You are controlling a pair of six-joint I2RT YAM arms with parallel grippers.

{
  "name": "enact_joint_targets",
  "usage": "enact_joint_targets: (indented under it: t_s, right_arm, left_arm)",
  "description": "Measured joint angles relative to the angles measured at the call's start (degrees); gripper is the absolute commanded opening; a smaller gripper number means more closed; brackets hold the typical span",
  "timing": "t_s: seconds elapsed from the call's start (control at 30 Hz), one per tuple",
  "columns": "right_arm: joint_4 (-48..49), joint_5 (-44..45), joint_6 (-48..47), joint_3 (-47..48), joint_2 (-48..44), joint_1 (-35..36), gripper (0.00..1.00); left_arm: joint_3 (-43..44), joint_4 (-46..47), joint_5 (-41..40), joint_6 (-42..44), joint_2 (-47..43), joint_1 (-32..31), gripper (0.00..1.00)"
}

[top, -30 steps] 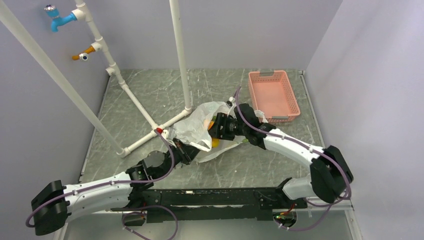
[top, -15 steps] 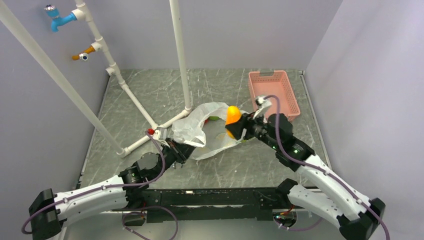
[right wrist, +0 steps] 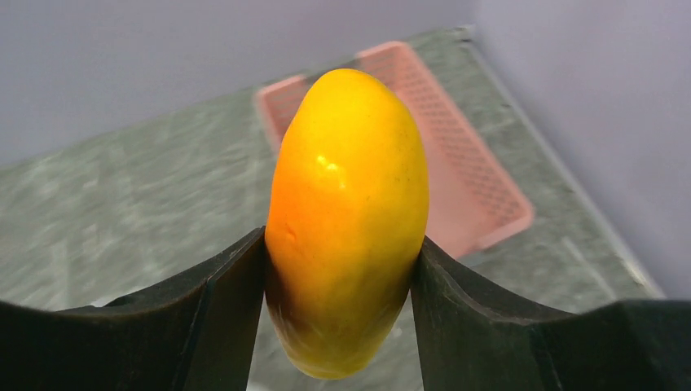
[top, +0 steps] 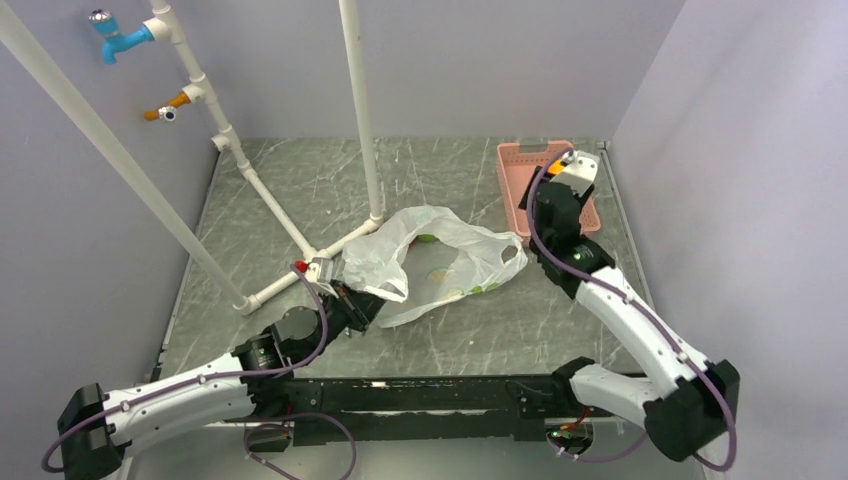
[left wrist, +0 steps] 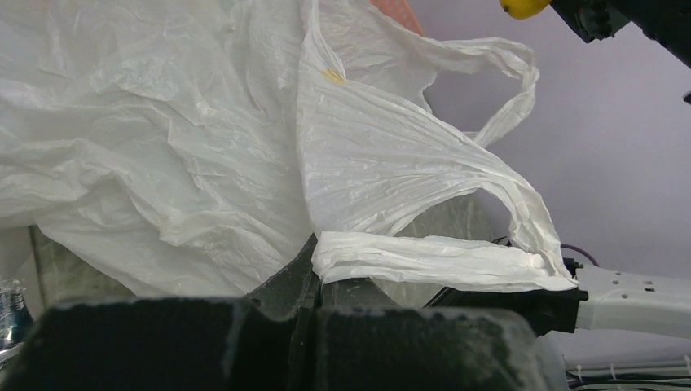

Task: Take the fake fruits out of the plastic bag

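My right gripper holds the mango and next needs to lower and tip downward into the pink basket, beside the basket's side nearer the bag, to release it, since the basket's bottom is clear.
The plastic bag lies crumpled in the middle of the table, its mouth towards the right. My left gripper is shut on its near left edge; the left wrist view shows the film pinched between the shut fingers. My right gripper is raised over the near end of the pink basket, shut on the orange-yellow mango, which stands upright between the fingers. The mango's tip also shows in the left wrist view. A green spot, perhaps the apple, shows through the bag. The red fruit is hidden.
The pink slotted basket stands at the back right, also in the right wrist view. White pipes run across the left half, with an upright post just behind the bag. Walls close in the sides.
My right gripper has drawn the mango out of the bag, lifted it and carried it back right over the basket. The bag has spread flatter. My left gripper still holds the bag's edge.
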Motion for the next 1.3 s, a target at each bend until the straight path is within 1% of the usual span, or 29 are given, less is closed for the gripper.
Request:
enact_joint_targets:
  t_s: [0.1,0.2,0.33,0.4,0.5,0.63,0.8,0.9,1.0,1.1,1.2,1.3]
  right_arm:
    - [1.2,-1.4,0.2,0.5,5.3,-8.8,0.0]
    - [1.8,-7.5,0.6,2.5,12.0,-17.7,0.0]
    - [1.8,-16.9,0.7,10.2,24.6,-25.6,0.0]
    - [1.7,-22.2,0.2,14.1,31.0,-28.0,0.0]
    - [-1.2,-29.8,-1.6,21.0,40.7,-29.9,0.0]
    - [-6.8,-38.9,-5.0,31.3,52.9,-29.9,0.0]
    - [-12.6,-45.8,-7.8,37.8,60.4,-29.5,0.0]
    - [-14.6,-48.9,-9.2,40.1,62.5,-29.5,0.04]
    - [-15.6,-51.3,-10.1,41.3,63.5,-29.5,0.11]
    - [-15.7,-53.2,-10.8,41.8,64.4,-29.5,0.23]
    - [-15.7,-54.5,-11.5,43.1,66.3,-29.5,0.43]
    - [-16.2,-55.1,-11.9,44.3,67.7,-29.5,0.58]
  left_arm:
    - [0.0,-3.2,-0.6,0.0,-1.2,0.0,0.0]
    - [0.3,-6.4,-1.3,-0.1,-3.0,0.0,0.0]
    - [1.1,-9.4,-2.1,-0.2,-4.8,0.0,0.0]
    - [1.3,-10.4,-2.5,-0.5,-5.5,0.0,0.0]
    - [1.6,-11.5,-2.7,-1.3,-5.7,0.0,0.0]
    - [1.8,-12.0,-2.7,-1.7,-5.2,0.0,0.0]
    - [3.6,-13.3,-2.7,-1.7,-3.0,0.0,0.0]
    - [4.7,-13.6,-2.7,-1.8,-1.9,0.0,0.0]
    - [4.9,-13.7,-2.7,-1.8,-1.3,0.0,0.0]
    - [4.9,-14.1,-2.7,-1.8,-1.1,0.0,0.0]
    - [5.1,-14.4,-2.7,-2.2,-0.8,0.0,0.0]
    - [5.7,-14.9,-2.7,-2.6,-0.2,0.0,0.0]
